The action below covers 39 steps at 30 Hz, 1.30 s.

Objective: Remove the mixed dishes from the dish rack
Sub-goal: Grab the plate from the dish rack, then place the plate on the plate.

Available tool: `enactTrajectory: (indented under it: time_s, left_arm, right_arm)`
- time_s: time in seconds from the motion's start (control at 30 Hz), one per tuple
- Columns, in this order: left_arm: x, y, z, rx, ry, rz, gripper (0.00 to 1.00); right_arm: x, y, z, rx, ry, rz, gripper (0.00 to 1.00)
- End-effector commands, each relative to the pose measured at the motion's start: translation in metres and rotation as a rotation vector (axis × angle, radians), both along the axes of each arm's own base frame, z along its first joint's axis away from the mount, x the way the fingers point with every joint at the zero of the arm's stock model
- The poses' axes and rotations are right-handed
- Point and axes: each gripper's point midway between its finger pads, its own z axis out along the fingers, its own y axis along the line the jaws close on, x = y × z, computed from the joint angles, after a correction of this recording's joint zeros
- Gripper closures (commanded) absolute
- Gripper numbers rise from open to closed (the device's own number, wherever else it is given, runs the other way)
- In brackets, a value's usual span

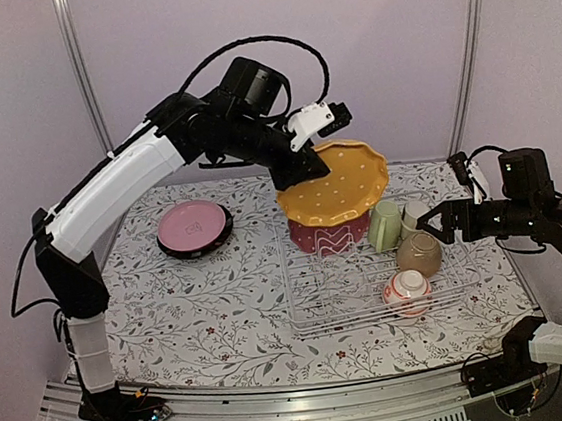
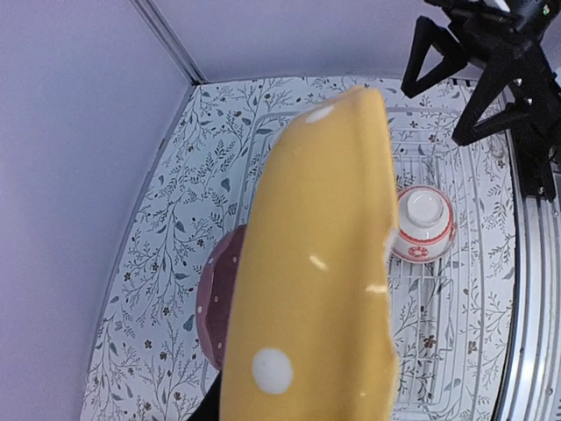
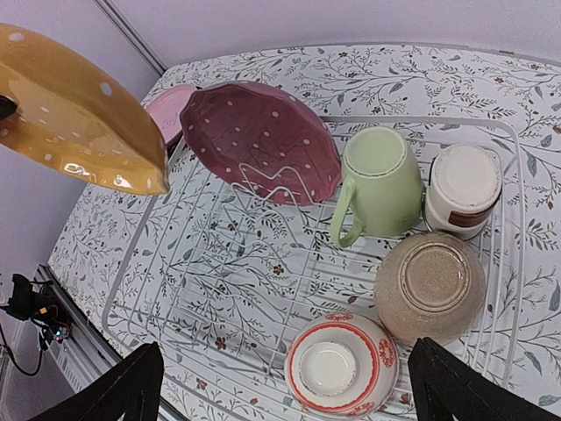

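Observation:
The pink plate (image 1: 192, 225) lies bare, so next I will move my left gripper to the left in the top view and down onto it, and let go of the orange plate.
My left gripper (image 1: 302, 171) is shut on the rim of the orange white-dotted plate (image 1: 339, 186), held tilted in the air over the back of the white wire dish rack (image 1: 332, 311). That plate (image 2: 316, 263) hides the left fingers in the left wrist view. In the rack a maroon dotted plate (image 3: 263, 140) leans on the prongs beside a pale green cup (image 3: 381, 184), a small grey-white cup (image 3: 462, 186), an upturned tan bowl (image 3: 431, 285) and an upturned white-and-red bowl (image 3: 342, 367). My right gripper (image 3: 285, 346) hangs open above the rack's right end, holding nothing.
A pink plate (image 1: 193, 226) with a dark rim around it lies on the floral tablecloth (image 1: 201, 309) left of the rack. Purple walls close the back and sides. A metal rail (image 1: 282, 411) runs along the near edge.

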Motion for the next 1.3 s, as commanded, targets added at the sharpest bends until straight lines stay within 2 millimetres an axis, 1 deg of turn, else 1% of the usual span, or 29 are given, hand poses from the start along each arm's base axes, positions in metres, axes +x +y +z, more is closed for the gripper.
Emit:
enactTrajectory:
  time_s: [0.0,0.07,0.17,0.3,0.37,0.43,0.53,0.57,0.67,0.8,1.0,1.13,1.27]
  left_arm:
    - [0.022,0.032,0.081,-0.273,-0.012,0.130,1.00]
    - [0.033,0.050,0.091,-0.332,0.019,0.182,1.00]
    - [0.055,0.083,0.104,-0.435,0.066,0.292,1.00]
    - [0.090,0.145,0.115,-0.600,0.116,0.483,1.00]
    - [0.107,0.181,0.113,-0.672,0.149,0.589,1.00]
    - [0.121,0.215,0.104,-0.728,0.195,0.681,1.00]
    - [0.140,0.263,0.080,-0.793,0.268,0.829,1.00]
    - [0.147,0.277,0.062,-0.801,0.306,0.879,1.00]
    - [0.161,0.313,0.030,-0.891,0.413,0.978,1.00]
    - [0.171,0.344,-0.006,-0.928,0.494,1.056,1.00]
    - [0.181,0.373,-0.057,-0.924,0.575,1.183,1.00]
    - [0.193,0.383,-0.091,-0.941,0.654,1.221,1.00]
    - [0.204,0.384,-0.113,-0.961,0.718,1.229,1.00]
  right_arm:
    - [-0.003,-0.003,-0.003,-0.013,0.006,-0.005,0.01]
    - [-0.003,-0.003,-0.002,-0.008,0.004,-0.004,0.01]
    - [-0.003,-0.003,-0.002,-0.008,0.003,-0.004,0.01]
    - [-0.004,-0.002,-0.001,-0.004,0.007,0.000,0.01]
    - [-0.003,-0.002,-0.002,-0.006,0.009,0.000,0.01]
    - [-0.003,-0.002,-0.001,-0.005,0.008,-0.001,0.01]
    - [-0.002,-0.001,-0.002,-0.006,0.012,0.002,0.01]
    - [-0.002,-0.001,-0.002,-0.004,0.013,0.004,0.01]
    - [-0.001,0.001,-0.004,0.001,0.020,0.008,0.01]
    - [-0.001,0.002,-0.005,0.001,0.026,0.010,0.01]
    - [0.000,0.003,-0.007,0.003,0.036,0.013,0.01]
    - [0.000,0.004,-0.006,0.011,0.037,0.015,0.01]
    - [0.001,0.006,-0.007,0.013,0.041,0.017,0.01]
